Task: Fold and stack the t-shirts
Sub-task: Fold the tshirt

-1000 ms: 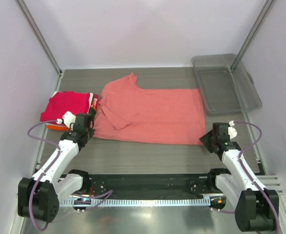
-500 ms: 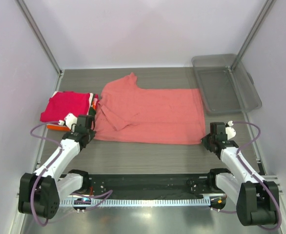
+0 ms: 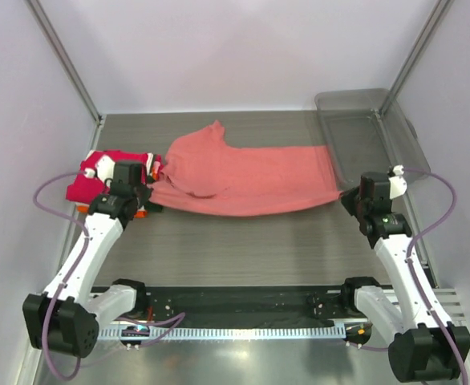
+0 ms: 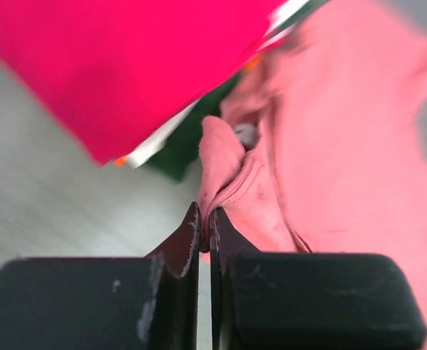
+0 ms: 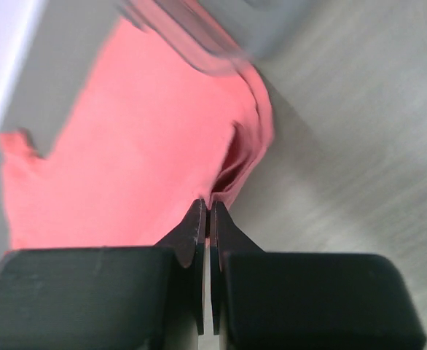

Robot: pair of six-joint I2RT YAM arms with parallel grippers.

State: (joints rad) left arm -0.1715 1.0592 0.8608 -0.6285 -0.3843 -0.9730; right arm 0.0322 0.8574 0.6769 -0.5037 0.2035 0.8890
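I will move my right gripper back and down to the bare near tabletop next, and there I will release the shirt's lifted corner so it lies flat.
A salmon-pink t-shirt (image 3: 243, 176) lies across the middle of the table with its near edge lifted and carried toward the back. My left gripper (image 3: 145, 202) is shut on its near left corner (image 4: 224, 182). My right gripper (image 3: 343, 197) is shut on its near right corner (image 5: 235, 175). A folded magenta-red t-shirt (image 3: 115, 167) tops a stack at the left, with orange and dark green (image 4: 181, 149) edges showing beneath it. The salmon-pink shirt fills only part of each wrist view.
A clear grey plastic bin (image 3: 371, 136) stands at the back right, just beyond my right gripper; its rim shows in the right wrist view (image 5: 199, 36). Metal frame posts rise at both back corners. Pale grey walls close in on both sides.
Both grippers have closed on the pink shirt's near corners and lifted them toward the back. The shirt's near edge has moved away from me and the shirt looks narrower.
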